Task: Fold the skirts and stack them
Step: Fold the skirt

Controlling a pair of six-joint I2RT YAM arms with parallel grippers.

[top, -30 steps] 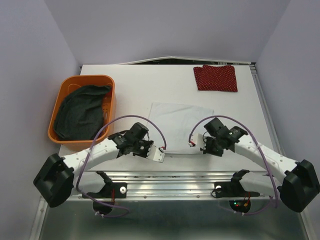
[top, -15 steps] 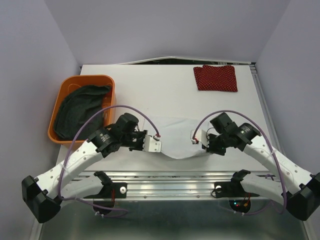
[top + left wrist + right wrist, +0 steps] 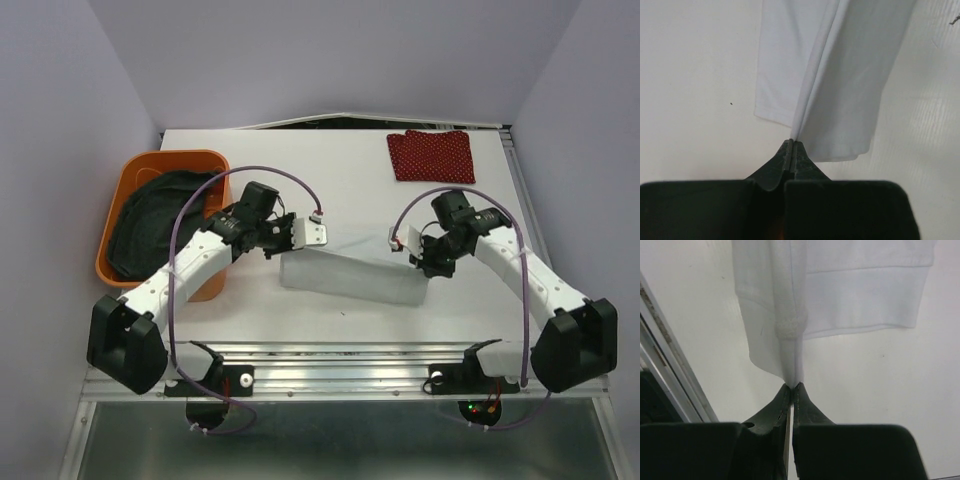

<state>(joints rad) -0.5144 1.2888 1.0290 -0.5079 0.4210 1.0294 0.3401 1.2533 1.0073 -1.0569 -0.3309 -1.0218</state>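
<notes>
The right gripper moves outward and down onto the white skirt's far corner (image 3: 914, 325) next and releases the skirt, since that corner still lies uncovered outward of the held corner.
The white skirt (image 3: 350, 278) lies folded over as a long band across the table's middle. My left gripper (image 3: 285, 240) is shut on its left corner, with the cloth (image 3: 840, 75) hanging from the tips in the left wrist view. My right gripper (image 3: 418, 258) is shut on its right corner, the cloth (image 3: 840, 285) draping from the tips. The red dotted skirt (image 3: 431, 156) lies folded at the back right. The dark grey skirt (image 3: 160, 228) sits crumpled in the orange basket (image 3: 171, 160).
The orange basket stands at the table's left edge beside my left arm. A metal rail (image 3: 340, 360) runs along the near edge. Purple walls enclose the table on three sides.
Both grippers carried the skirt's near edge up and away from the front edge toward the back, folding the white skirt over itself into a narrower band.
</notes>
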